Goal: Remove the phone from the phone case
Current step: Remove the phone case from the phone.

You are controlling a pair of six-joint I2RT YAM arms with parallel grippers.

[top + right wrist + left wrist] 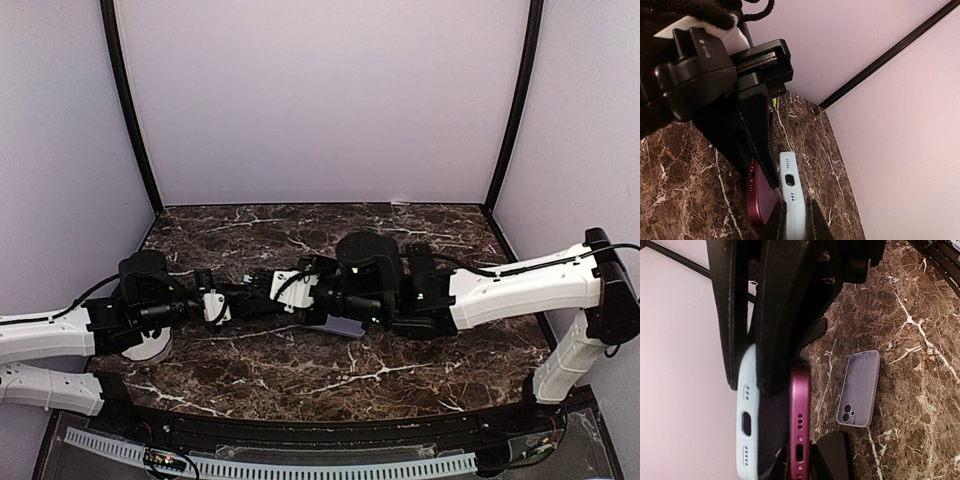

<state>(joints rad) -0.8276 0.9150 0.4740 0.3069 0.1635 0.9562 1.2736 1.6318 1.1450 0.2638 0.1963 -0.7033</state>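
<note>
The phone and case are apart, so my right gripper will move outward and down to release the light blue phone case [746, 405] on bare marble past the lavender one.
The phone [800, 395] is magenta, seen from its port end, and my left gripper [801, 460] is shut on that end. Beside it is the light blue phone case [746, 405], its port cutouts showing. In the right wrist view my right gripper [794, 220] is shut on the case [790, 185], with the phone [757, 200] to its left. The near ends of phone and case stand apart, and a black finger [757, 135] of the other gripper sits between them. Their far ends are hidden. From above, both grippers meet mid-table and cover both things.
An empty lavender phone case [860, 390] lies open side up on the dark marble table [920, 340], just below the grippers [343, 325]. Pale booth walls [320, 100] close off the back and both sides.
</note>
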